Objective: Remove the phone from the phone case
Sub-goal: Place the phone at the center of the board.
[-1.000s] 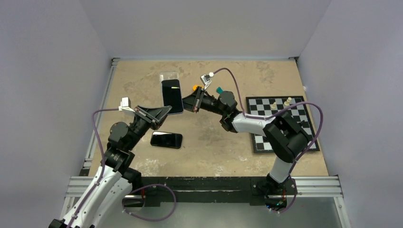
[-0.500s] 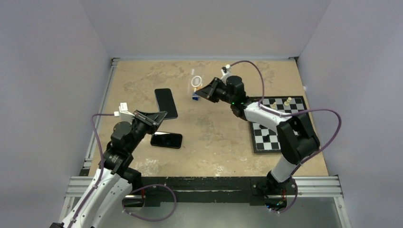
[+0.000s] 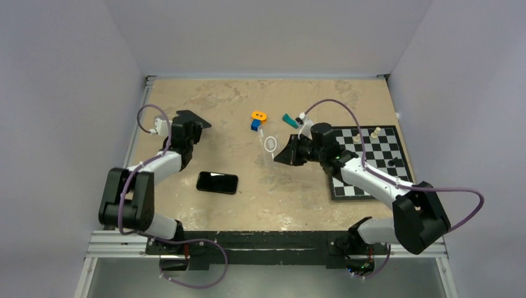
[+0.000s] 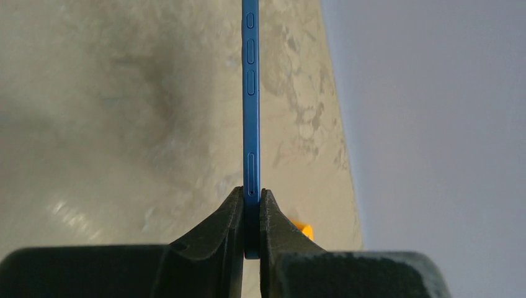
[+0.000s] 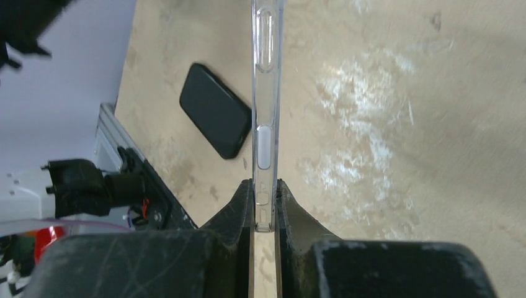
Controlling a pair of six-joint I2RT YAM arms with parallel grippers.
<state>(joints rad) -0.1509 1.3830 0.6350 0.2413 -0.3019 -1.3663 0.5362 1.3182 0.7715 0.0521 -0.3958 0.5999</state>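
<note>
My right gripper lowers and draws back onto the table [image 3: 280,189] [image 5: 313,197] between the second black phone and the chessboard next, as the clear case is empty.
My left gripper [image 3: 191,122] is at the left of the table, shut on the blue-edged phone [image 3: 194,117]. In the left wrist view the phone [image 4: 250,93] stands edge-on between the closed fingers, with my left gripper [image 4: 250,208] clamped on its lower end. My right gripper [image 3: 285,153] is at mid-table, shut on the clear phone case [image 3: 270,144]. The case holds no phone. In the right wrist view the case [image 5: 263,93] is edge-on in my right gripper [image 5: 265,202]. The phone and the case are well apart.
A second black phone [image 3: 217,182] lies flat at front left and also shows in the right wrist view [image 5: 215,110]. An orange and blue object [image 3: 257,118] and a teal object [image 3: 288,118] lie at the back centre. A chessboard [image 3: 366,177] with a few pieces lies on the right.
The phone and the case came apart. My left gripper carried the phone back and to the left. My right gripper swung the clear case away, then toward mid-table.
</note>
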